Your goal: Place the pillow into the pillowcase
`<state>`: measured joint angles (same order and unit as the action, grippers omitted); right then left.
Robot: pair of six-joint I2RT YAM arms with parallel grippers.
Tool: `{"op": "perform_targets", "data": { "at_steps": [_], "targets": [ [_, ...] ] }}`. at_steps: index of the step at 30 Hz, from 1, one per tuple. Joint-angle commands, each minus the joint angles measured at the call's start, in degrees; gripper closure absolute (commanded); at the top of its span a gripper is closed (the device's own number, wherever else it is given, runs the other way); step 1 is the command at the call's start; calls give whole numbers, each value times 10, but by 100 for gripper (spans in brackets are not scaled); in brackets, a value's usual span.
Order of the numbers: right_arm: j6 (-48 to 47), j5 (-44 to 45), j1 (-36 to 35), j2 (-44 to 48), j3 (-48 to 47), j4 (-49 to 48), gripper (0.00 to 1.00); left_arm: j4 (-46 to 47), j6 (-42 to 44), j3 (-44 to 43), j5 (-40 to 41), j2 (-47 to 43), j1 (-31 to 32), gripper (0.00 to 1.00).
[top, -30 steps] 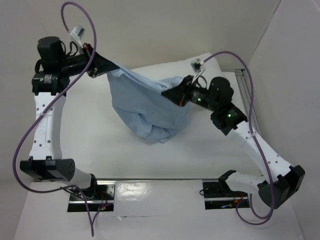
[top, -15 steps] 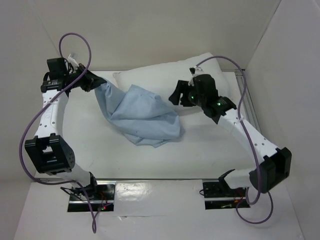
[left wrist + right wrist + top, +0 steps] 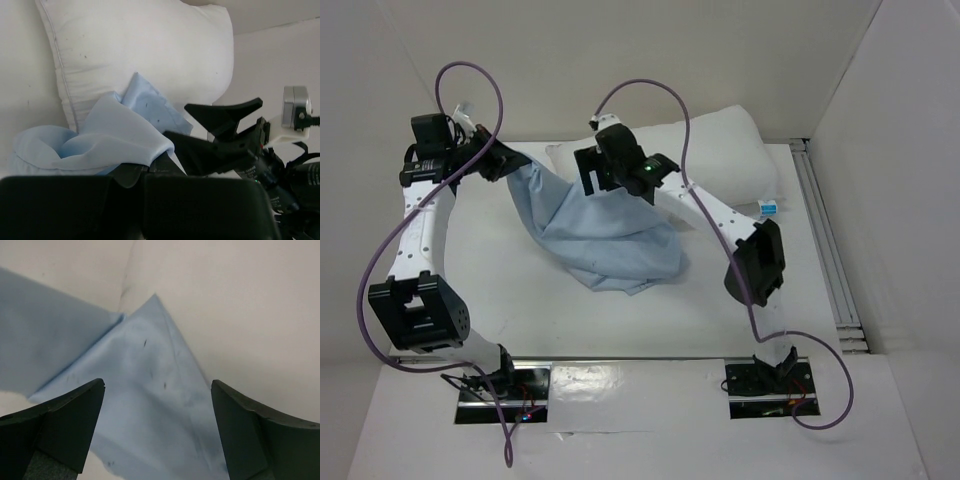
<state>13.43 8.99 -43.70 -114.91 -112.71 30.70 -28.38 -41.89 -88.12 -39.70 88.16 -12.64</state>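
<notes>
My left gripper rises with the corner of the pillowcase [image 3: 610,235] next. Then it brings the corner down toward the tabletop [image 3: 490,195] beside the pillow's end and releases the cloth, since it lies crumpled.
The white pillow [image 3: 720,150] lies along the back of the table. The light-blue pillowcase [image 3: 610,235] lies crumpled in front of it, its upper corner overlapping the pillow's left end. My left gripper [image 3: 505,162] is shut on the pillowcase's left corner, and the cloth [image 3: 100,142] bunches over its fingers [image 3: 200,200] in front of the pillow [image 3: 150,50]. My right gripper [image 3: 588,178] is open and empty, hovering over the pillowcase's upper corner. In the right wrist view the right gripper [image 3: 157,390] spans blue cloth [image 3: 145,405] next to the pillow [image 3: 240,315].
A small white and blue box [image 3: 769,207] lies by the pillow's right end. A metal rail [image 3: 825,255] runs along the table's right side. White walls enclose the back and sides. Purple cables [image 3: 470,75] loop above both arms.
My right gripper let go of the pillowcase and swung left across the pillow to the case's upper corner. The left gripper lowered; the raised pillowcase sank onto the table.
</notes>
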Motion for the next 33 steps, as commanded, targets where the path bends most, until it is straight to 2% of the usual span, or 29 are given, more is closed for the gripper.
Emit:
{"op": "perform_targets", "data": {
  "at_steps": [1,5,6,8,9,10,11,13,22,28,33],
  "targets": [
    [-54,79,-7,-68,-114,38,5,10,20,-4,8,-29,-4,100],
    [-69,88,-7,-123,-150,38,5,10,20,1,14,-29,-4,100],
    [-69,68,-7,-129,-150,32,5,10,20,1,14,-29,-4,100],
    [-69,30,-2,-139,-163,26,13,10,15,7,14,-29,-4,100],
    [-69,20,-2,-145,-163,21,24,10,15,8,14,-34,-4,100],
    [-69,20,-2,-145,-163,11,50,10,15,8,14,-34,-4,100],
    [-69,11,-2,-135,-163,5,69,10,15,8,14,-34,-4,100],
    [-56,41,-2,-118,-163,5,98,10,15,2,14,-34,-4,100],
    [-46,105,9,136,-15,-39,100,-9,15,-51,9,-79,-14,100],
    [-32,146,14,306,91,-61,100,-3,4,-86,-24,-127,-20,100],
    [-27,152,14,397,101,-58,100,17,-31,-151,-62,-158,-31,100]
  ]
}}
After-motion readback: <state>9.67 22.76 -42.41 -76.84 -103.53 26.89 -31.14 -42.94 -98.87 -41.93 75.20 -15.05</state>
